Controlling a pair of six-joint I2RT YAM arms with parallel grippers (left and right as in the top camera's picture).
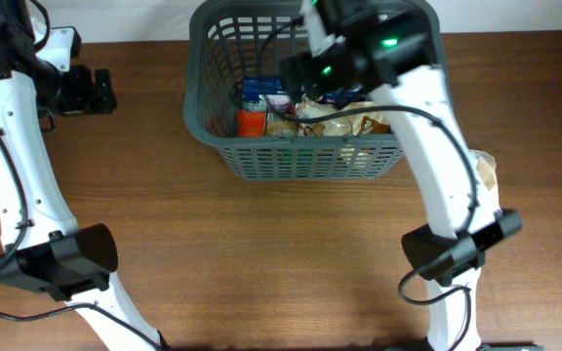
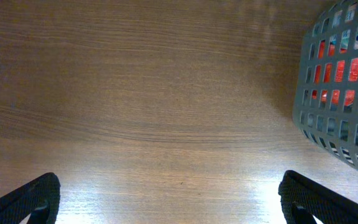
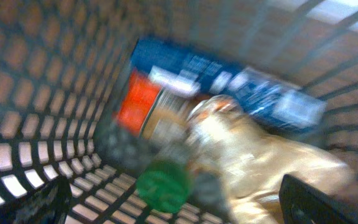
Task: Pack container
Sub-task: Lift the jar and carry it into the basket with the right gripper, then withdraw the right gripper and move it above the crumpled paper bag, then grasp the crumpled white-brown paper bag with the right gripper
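Observation:
Next I will raise my right gripper out of the basket (image 1: 261, 161), shift to the right in the overhead view and lower onto the light-coloured packet (image 1: 485, 172), because that still lies unpacked.
The dark grey basket (image 1: 261, 161) stands at the back middle of the table and holds a blue packet (image 3: 229, 81), an orange-red packet (image 3: 140, 102) and a tan bag (image 3: 272, 162). My right gripper (image 3: 179, 194) is inside the basket above them, its fingers wide apart. A blurred jar with a green lid (image 3: 162, 185) lies between and below the fingers, touching neither. In the overhead view the right gripper (image 1: 299, 76) is over the basket. My left gripper (image 2: 169, 194) is open and empty over bare wood, left of the basket wall (image 2: 337, 87).
A light-coloured packet (image 1: 484, 172) lies on the table right of the basket, partly behind the right arm. The left gripper (image 1: 91, 91) is at the far left of the table. The arm bases stand at the front left and front right.

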